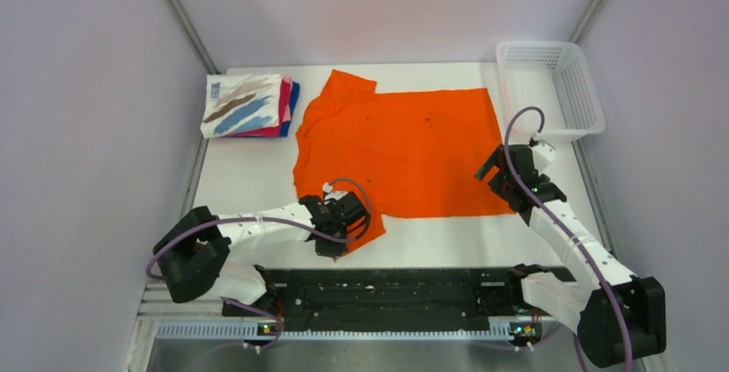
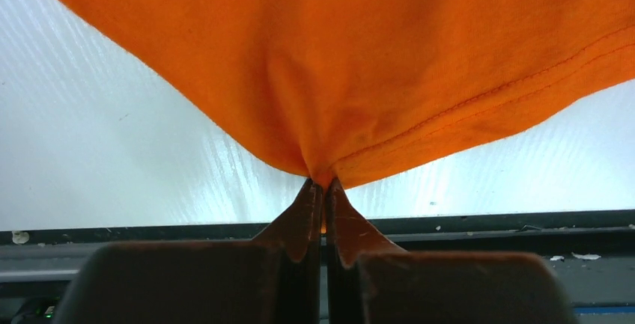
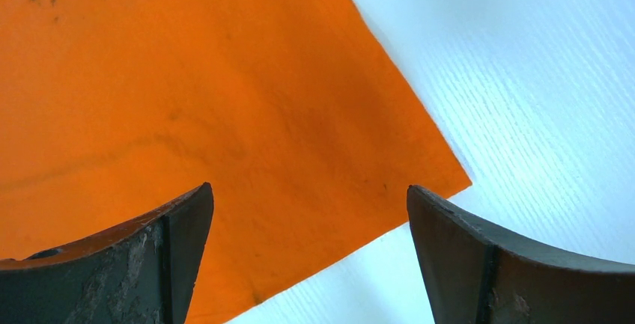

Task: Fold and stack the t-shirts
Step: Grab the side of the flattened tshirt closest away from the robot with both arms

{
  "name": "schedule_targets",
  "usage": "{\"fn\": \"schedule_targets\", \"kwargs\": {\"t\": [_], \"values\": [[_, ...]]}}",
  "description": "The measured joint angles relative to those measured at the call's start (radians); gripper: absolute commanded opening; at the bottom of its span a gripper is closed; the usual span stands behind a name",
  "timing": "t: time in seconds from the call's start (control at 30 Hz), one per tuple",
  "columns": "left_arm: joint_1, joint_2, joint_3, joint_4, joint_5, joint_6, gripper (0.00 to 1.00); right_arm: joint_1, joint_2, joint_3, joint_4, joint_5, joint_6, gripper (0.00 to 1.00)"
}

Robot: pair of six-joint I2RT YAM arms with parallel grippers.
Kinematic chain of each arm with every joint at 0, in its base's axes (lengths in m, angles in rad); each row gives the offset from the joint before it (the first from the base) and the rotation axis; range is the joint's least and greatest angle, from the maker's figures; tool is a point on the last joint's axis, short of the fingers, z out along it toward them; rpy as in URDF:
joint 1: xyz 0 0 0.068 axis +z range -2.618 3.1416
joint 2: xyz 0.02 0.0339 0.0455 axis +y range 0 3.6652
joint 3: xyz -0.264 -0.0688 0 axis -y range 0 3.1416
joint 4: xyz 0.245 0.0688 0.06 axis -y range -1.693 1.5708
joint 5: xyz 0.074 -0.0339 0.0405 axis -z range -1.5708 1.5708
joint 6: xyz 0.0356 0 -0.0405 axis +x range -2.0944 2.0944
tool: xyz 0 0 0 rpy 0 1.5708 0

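The right gripper moves down and back to the t-shirt's basket-side near hem corner (image 1: 510, 212) (image 3: 460, 179) next, since that lies below its open fingers and nearer my base.
The bright orange t-shirt (image 1: 404, 140) lies spread flat across the middle of the white table (image 1: 249, 179). My left gripper (image 1: 348, 222) is at its near left corner and is shut on the cloth's edge; in the left wrist view the orange t-shirt (image 2: 359, 62) bunches into the pinched fingertips (image 2: 308, 195). My right gripper (image 1: 497, 170) is open over the shirt's right edge. In the right wrist view the orange t-shirt's corner (image 3: 225, 114) lies just beyond the right-hand finger's tip. A stack of folded t-shirts (image 1: 248, 106), white print on top of pink and blue, sits at the far left.
A white mesh basket (image 1: 552, 88) stands at the far right corner of the table. Grey walls close in the left and right sides. The black rail (image 1: 387, 290) with both arm bases runs along the near edge.
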Motion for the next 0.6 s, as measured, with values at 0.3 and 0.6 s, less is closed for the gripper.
{"fn": "schedule_targets", "kwargs": {"t": [0.3, 0.6], "values": [[-0.009, -0.033, -0.022, 0.010, -0.027, -0.043, 0.00, -0.089, -0.042, -0.068, -0.046, 0.048, 0.091, 0.92], [-0.009, -0.145, -0.100, -0.003, -0.014, -0.075, 0.00, -0.094, -0.064, -0.210, -0.043, 0.050, 0.172, 0.68]]}}
